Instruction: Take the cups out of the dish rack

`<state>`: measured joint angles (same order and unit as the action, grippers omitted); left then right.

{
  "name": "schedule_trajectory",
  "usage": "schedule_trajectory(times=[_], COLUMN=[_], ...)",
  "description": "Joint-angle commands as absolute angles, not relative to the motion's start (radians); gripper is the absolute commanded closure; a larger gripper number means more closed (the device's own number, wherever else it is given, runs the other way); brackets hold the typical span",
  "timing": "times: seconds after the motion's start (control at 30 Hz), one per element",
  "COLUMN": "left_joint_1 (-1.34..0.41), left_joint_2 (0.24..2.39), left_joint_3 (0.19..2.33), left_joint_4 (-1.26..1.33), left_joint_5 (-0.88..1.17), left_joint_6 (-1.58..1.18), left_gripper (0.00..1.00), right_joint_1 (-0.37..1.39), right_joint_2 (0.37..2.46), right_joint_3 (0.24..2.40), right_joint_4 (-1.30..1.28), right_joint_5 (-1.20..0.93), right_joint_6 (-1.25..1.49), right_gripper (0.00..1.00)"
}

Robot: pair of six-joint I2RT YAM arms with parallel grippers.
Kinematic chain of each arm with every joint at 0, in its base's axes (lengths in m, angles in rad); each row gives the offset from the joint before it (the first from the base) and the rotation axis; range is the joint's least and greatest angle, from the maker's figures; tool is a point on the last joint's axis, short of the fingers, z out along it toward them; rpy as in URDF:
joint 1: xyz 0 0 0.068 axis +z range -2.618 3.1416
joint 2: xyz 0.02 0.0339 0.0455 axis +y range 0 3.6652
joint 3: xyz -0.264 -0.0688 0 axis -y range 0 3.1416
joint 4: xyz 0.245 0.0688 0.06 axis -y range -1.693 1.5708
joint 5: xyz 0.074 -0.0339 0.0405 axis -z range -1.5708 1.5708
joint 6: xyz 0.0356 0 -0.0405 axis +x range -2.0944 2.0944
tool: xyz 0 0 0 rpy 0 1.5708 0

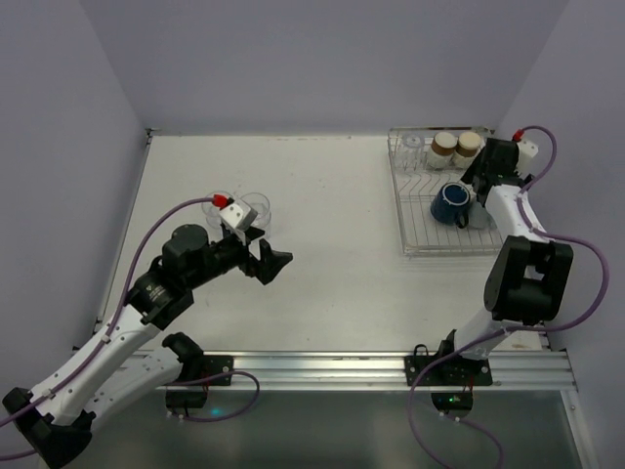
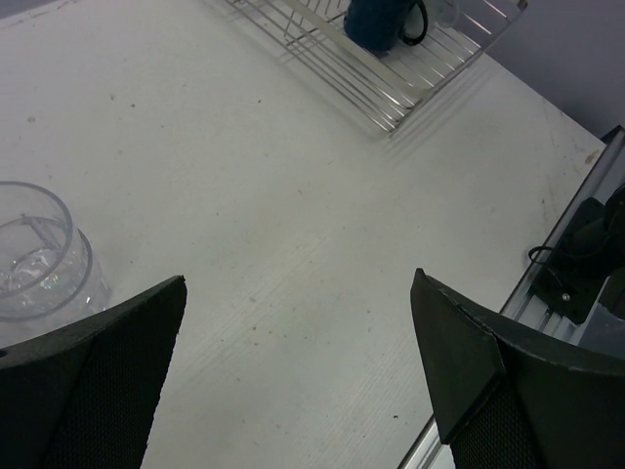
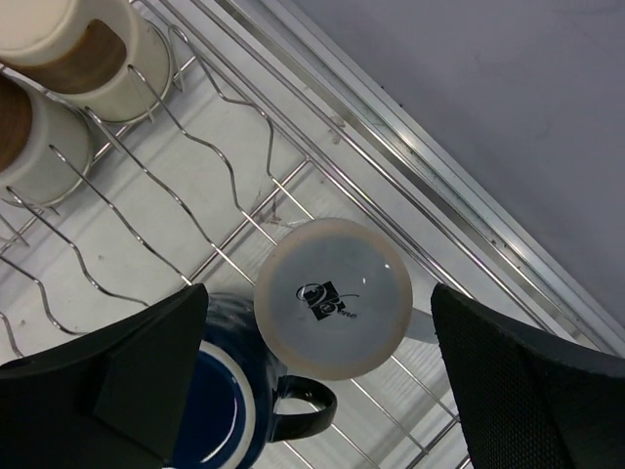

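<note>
The upside-down cup with the grey base is already between my right gripper's open fingers. Next I will lower my right gripper around the cup and close it.
The silver wire dish rack stands at the table's far right. In it are two cream cups with brown bands, a dark blue mug and a clear glass. My right gripper hangs open above the rack, its fingers either side of an upside-down cup with a grey base. The blue mug lies beside that cup. My left gripper is open and empty over the table's middle left. Two clear glasses stand on the table behind it; one glass shows in the left wrist view.
The rack sits close to the right wall. A metal rail runs along the near edge with both arm bases on it. In the left wrist view the rack's corner and blue mug lie far ahead.
</note>
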<state>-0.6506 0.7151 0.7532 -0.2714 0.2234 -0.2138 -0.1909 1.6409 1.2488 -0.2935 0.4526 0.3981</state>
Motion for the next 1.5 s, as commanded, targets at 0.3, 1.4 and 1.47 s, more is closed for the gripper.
schedule_trajectory(times=[0.3, 1.4, 1.47], left_joint_1=[-0.655, -0.653, -0.653], left_joint_2=[0.706, 0.744, 0.768], left_joint_3=[0.747, 0.755, 0.764], left_joint_4=[-0.247, -0.238, -0.227], left_joint_5=[0.192, 0.232, 0.259], left_joint_6=[-0.204, -0.224, -0.236], left_gripper=[0.00, 0.00, 0.00], right_joint_1=[-0.195, -0.186, -0.184], right_joint_2=[1.761, 1.428, 1.369], right_joint_3=[1.364, 1.342, 1.301], right_joint_4=[-0.348, -0.350, -0.330], right_joint_5=[0.479, 0.436, 0.405], right_joint_6=[0.364, 0.396, 0.414], right_gripper=[0.15, 0.79, 0.80])
